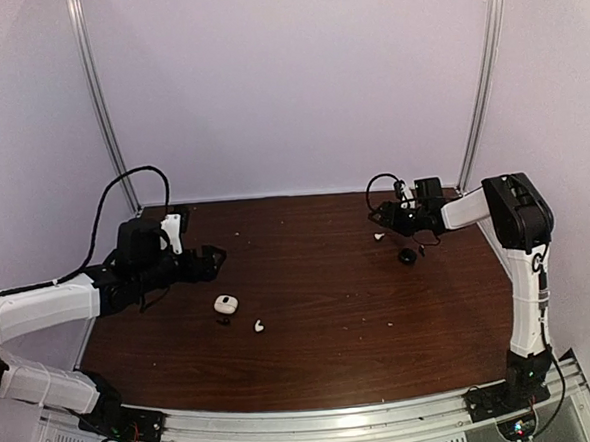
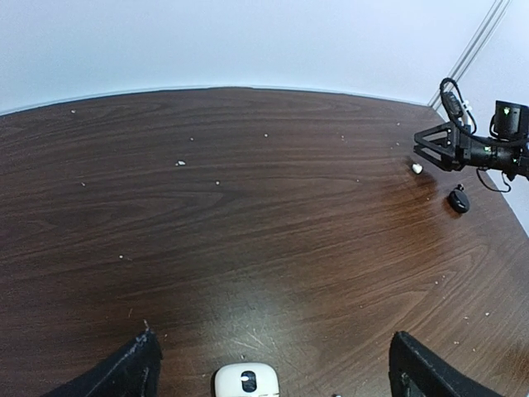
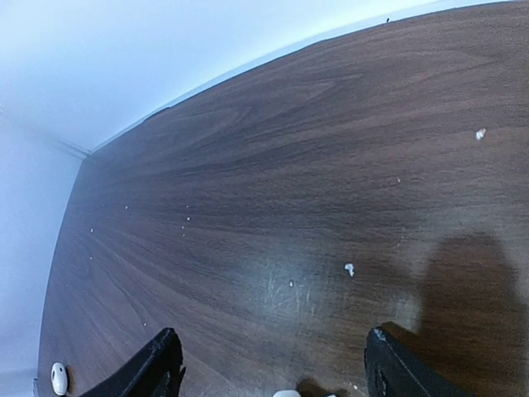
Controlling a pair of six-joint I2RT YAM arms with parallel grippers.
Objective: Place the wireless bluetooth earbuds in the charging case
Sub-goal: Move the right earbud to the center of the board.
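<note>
I should next move my left gripper down onto the white charging case (image 1: 226, 303) (image 2: 245, 380), with its open fingers on both sides of the case, because the case lies on the tabletop below them.
A white charging case (image 1: 226, 303) with a dark oval on top lies left of the table's middle; in the left wrist view the case (image 2: 245, 380) sits at the bottom edge between my fingers. A small black earbud (image 1: 222, 321) and a white earbud (image 1: 258, 326) lie just in front of it. My left gripper (image 1: 208, 261) (image 2: 273, 347) is open and empty, just behind the case. Another white earbud (image 1: 378, 237) (image 2: 417, 168) lies at the back right, its top showing in the right wrist view (image 3: 287, 394). My right gripper (image 1: 384, 217) (image 3: 273, 335) is open and empty over it.
A black charging case (image 1: 406, 256) (image 2: 459, 200) lies just in front of the right gripper. Pale crumbs (image 3: 350, 269) are scattered over the dark wood table (image 1: 329, 279). White walls and metal rails close in the back and sides.
</note>
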